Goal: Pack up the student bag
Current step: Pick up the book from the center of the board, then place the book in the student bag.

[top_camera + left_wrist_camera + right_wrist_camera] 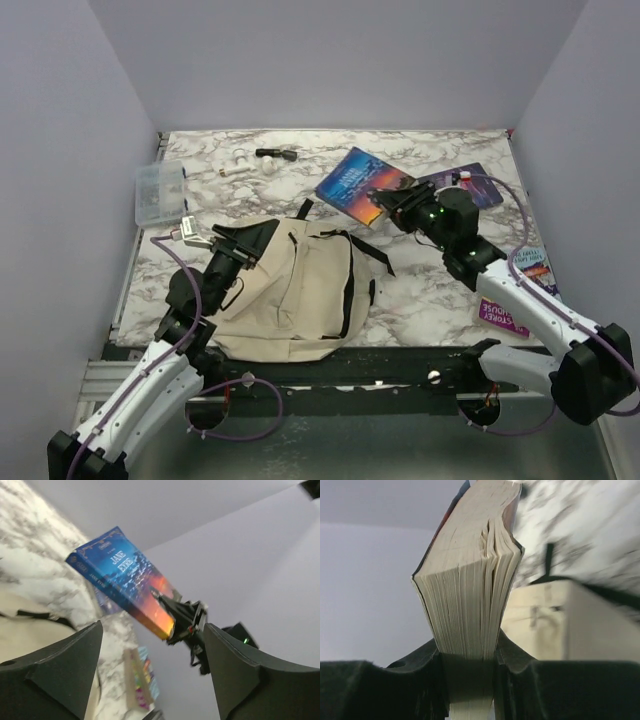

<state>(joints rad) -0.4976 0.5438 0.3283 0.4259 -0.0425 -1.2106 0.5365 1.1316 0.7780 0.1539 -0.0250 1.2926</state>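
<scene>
My left gripper should swing across the bag next to the zipper opening by the blue book, then tip down and lower onto the flap's corner (341, 239) (58, 619).
The student bag (290, 290), a beige canvas backpack with black zippers and straps, lies flat on the marble table in front of my left arm. My left gripper (245, 240) hovers at the bag's upper left corner; in the left wrist view it (152, 630) is open with nothing between its fingers. A blue paperback book (358, 185) is lifted off the table at centre right, with my right gripper (395, 205) shut on its near edge. From the right wrist, the page block (470, 595) is pinched between the fingers (467, 652), and the bag (570, 620) lies beyond.
A clear plastic box (160, 192) sits at the far left. A black flashlight (277, 154) and small white items (240, 158) lie at the back. A purple book (478, 185) lies behind the right arm, and a colourful book (525, 290) lies near the right wall.
</scene>
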